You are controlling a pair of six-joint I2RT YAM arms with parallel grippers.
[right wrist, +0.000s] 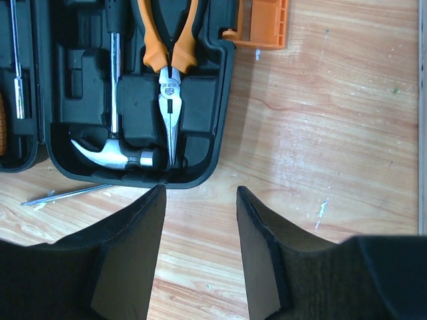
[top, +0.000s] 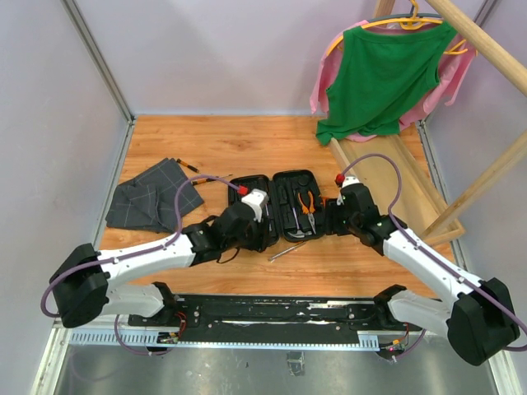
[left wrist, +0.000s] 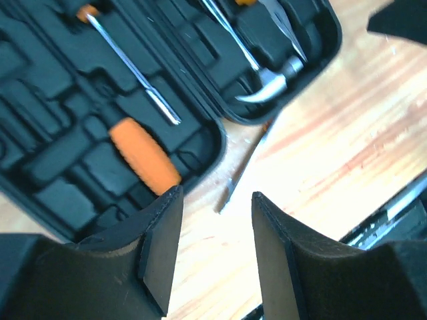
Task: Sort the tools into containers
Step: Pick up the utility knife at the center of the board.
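Note:
Next, my left gripper moves down and slightly back onto the steel stem's bare end (top: 273,259) (left wrist: 230,193), as that lies on the wood below and back of it.
The black tool case (top: 247,183) lies open in the middle of the table. Its right half holds the claw hammer (right wrist: 113,150) and the orange-handled pliers (right wrist: 170,60), with the orange latch (right wrist: 260,23) on its outer edge. Its left half holds an orange handle (left wrist: 143,155) and a thin screwdriver (left wrist: 133,73). A thin steel screwdriver shaft (top: 286,252) lies loose on the wood just in front of the case. My left gripper (left wrist: 217,200) hovers open over the case's near left edge, nothing between its fingers. My right gripper (right wrist: 200,190) hangs open over bare wood by the case's near right corner.
A dark grey folded cloth (top: 152,204) lies at the left, with a small tool (top: 188,165) beside its far corner. A long wooden tray (top: 395,185) slants at the right under a rack with a green shirt (top: 383,74). Walls close in the table's left and back.

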